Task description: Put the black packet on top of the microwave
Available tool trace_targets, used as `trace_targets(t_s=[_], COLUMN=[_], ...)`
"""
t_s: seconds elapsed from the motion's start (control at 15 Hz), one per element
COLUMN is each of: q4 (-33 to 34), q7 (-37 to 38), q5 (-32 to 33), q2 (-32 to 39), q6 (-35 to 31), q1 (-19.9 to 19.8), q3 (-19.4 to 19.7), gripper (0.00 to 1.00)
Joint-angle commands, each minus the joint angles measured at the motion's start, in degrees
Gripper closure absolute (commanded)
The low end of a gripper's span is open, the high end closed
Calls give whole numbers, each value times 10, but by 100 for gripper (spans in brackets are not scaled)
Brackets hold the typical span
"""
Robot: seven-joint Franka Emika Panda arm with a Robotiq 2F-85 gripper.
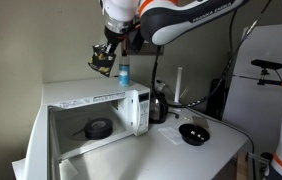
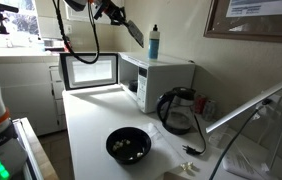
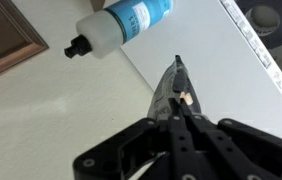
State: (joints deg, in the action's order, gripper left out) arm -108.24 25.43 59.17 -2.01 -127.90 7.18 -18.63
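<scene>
The gripper brings the black packet down onto the clear white microwave top point(image 1: 95, 89) point(image 3: 207, 64) beside the bottle next and releases it, since that spot lies below the gripper.
My gripper point(image 1: 103, 60) is shut on the black packet point(image 1: 100, 66) and holds it in the air above the white microwave point(image 1: 86, 100), over its top left part. In an exterior view the packet point(image 2: 134, 32) hangs slanted from the gripper point(image 2: 124, 20), above the microwave point(image 2: 166, 72). In the wrist view the packet point(image 3: 170, 86) shows edge-on between the shut fingers point(image 3: 178, 112), over the microwave's white top point(image 3: 216, 75). The microwave door point(image 2: 89, 70) stands open.
A white bottle with a blue label point(image 1: 123, 72) stands on the microwave top beside the packet; it also shows in the wrist view point(image 3: 126, 25). A black ring-shaped roll point(image 1: 98, 128) lies inside the microwave. A black bowl point(image 2: 129, 145) and a kettle point(image 2: 178, 110) stand on the counter.
</scene>
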Motion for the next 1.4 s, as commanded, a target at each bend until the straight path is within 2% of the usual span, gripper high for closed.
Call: trace_targets(t_s=[0.0,0.47,0.53,0.6,0.87,1.07,1.2,1.27,1.33], q4=[36,54,55,58,67,66,62,62,61], q7=[-55,-136,-141,-146,-153,-194,-226,-243,-256], q5=[54,140,138,136,105,-5,-102,-151,-196], q2=[61,118,121,124,126,111,100,93,88], q6=[-42,-27,-30,-30,-35,-53,-68,-67,-69], q1=[21,37,37,38,38,30,14,22,22], q3=[26,58,60,62,63,55,39,45,46], gripper=[100,100,91,72,44,20,7,0,0])
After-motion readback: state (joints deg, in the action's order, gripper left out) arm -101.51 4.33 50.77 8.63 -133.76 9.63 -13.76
